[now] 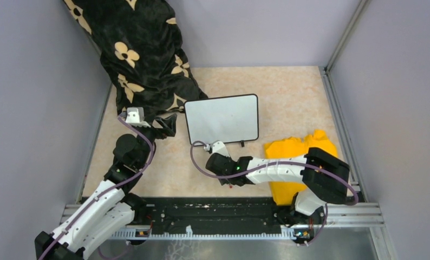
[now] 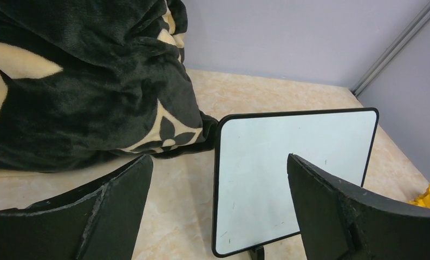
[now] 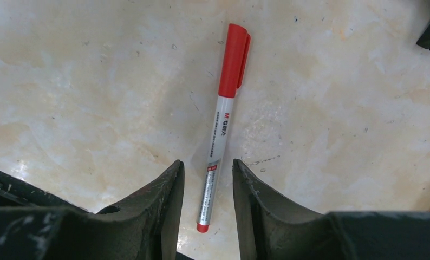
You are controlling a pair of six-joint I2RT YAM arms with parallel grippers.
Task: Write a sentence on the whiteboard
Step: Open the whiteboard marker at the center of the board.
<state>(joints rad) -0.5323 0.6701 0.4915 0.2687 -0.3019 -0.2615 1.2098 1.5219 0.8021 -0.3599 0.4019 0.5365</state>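
Note:
The robot's right gripper should next go down onto the marker's printed white body (image 3: 215, 145) and close there, because the marker's body lies lengthwise under the gap between the gripper's open fingers.
The whiteboard (image 1: 221, 118) stands on short black feet mid-table, its black-framed white face (image 2: 288, 162) bare but for faint specks; the sentence is out of view. A red-capped marker (image 3: 223, 114) lies flat on the marble-look table. My right gripper (image 3: 207, 162) hangs over its tail end, jaws open, with a gap on each side of the barrel. From above, that gripper (image 1: 229, 181) sits in front of the board and covers most of the marker. My left gripper (image 2: 219, 157) is wide open and empty, facing the board's left edge from the left (image 1: 168, 125).
A black blanket with cream flowers (image 1: 142, 54) is heaped at the back left, touching the board's left side. A yellow cloth (image 1: 294, 149) lies at the right under the right arm. Grey walls close in three sides; a metal rail (image 1: 218, 216) runs along the near edge.

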